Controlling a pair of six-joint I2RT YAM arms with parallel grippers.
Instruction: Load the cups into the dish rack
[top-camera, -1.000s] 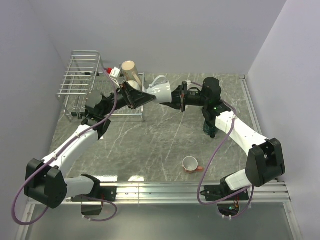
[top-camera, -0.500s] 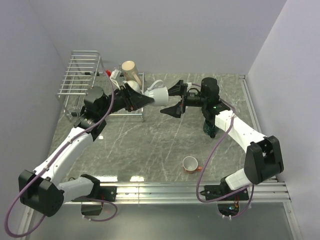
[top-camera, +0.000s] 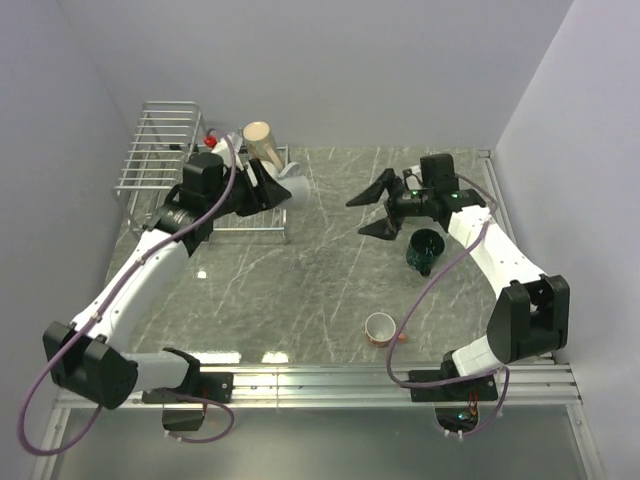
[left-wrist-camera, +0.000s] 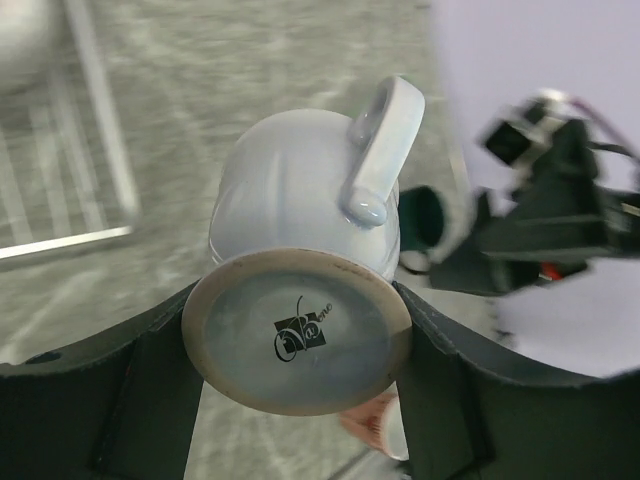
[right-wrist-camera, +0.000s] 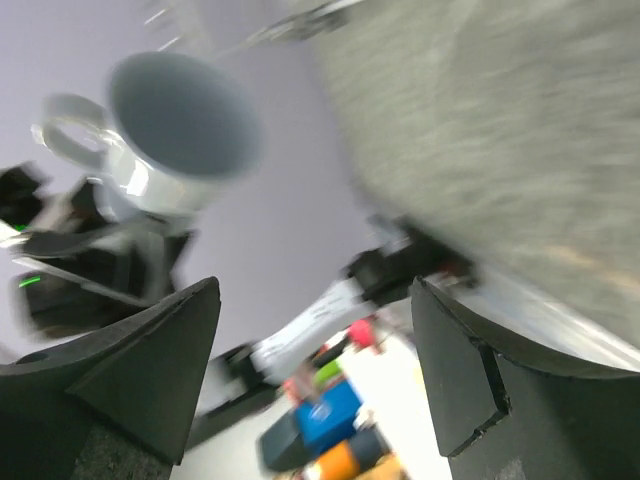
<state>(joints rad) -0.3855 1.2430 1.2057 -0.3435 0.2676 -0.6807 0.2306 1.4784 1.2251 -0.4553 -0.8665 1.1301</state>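
I will next tilt my left gripper downward and lower the cup opening-first into the rack's near corner (top-camera: 267, 220) (left-wrist-camera: 86, 196) facing my right gripper to release it, since those wires are bare.
My left gripper (top-camera: 280, 192) is shut on the base of a pale blue cup (top-camera: 296, 188) and holds it on its side over the right end of the dish rack (top-camera: 158, 150). In the left wrist view the cup (left-wrist-camera: 300, 200) sits bottom-first between the fingers (left-wrist-camera: 150, 390), handle up. To its right my right gripper (top-camera: 357, 218) hangs open and holds nothing; its wrist view shows the blue cup (right-wrist-camera: 180, 120) some way off. A taller beige cup (top-camera: 262, 140) stands in the rack. A dark green cup (top-camera: 424, 248) and a small orange-red cup (top-camera: 380, 327) are on the table.
The silver wire rack fills the back left corner, against the walls. The dark green cup stands right under my right arm. A metal rail (top-camera: 400, 378) runs along the near edge of the table.
My right gripper opened, let go of the pale blue cup and drew back to the right. The left gripper kept the cup and carried it left toward the rack.
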